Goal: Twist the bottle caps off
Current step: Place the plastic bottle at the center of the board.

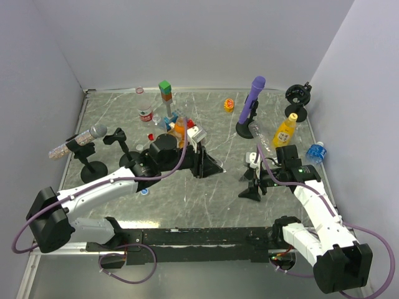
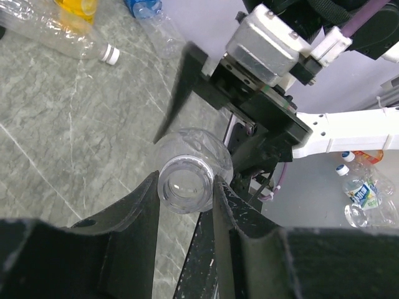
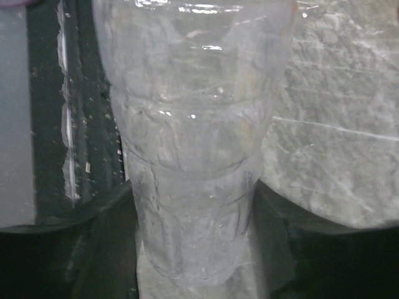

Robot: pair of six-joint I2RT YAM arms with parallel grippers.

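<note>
Next, the left gripper goes to the left in the top view and stands the clear bottle on the tabletop by the blue cap, as the bottle's opening is bare.
In the left wrist view, a clear bottle [image 2: 194,142] points its bare mouth at the camera, and no cap shows on it. My left gripper [image 2: 186,180] is shut on that neck, one black finger against each side. The right wrist view is filled with the same clear bottle [image 3: 193,124], and my right gripper [image 3: 193,199] is opening around its ribbed body. From above, the left gripper [image 1: 209,163] and right gripper [image 1: 250,184] face each other at mid-table. Loose bottle caps lie about: a red one [image 1: 150,136] and a blue one [image 1: 144,192].
A yellow juice bottle [image 1: 285,131], a blue-labelled bottle [image 1: 316,151] and a lying clear bottle [image 1: 265,144] with a white cap [image 2: 111,55] are at the right. A purple microphone [image 1: 252,99], stacked blocks [image 1: 165,91] and a red-labelled bottle [image 1: 146,116] stand behind, and a silver microphone [image 1: 93,132] is at the left.
</note>
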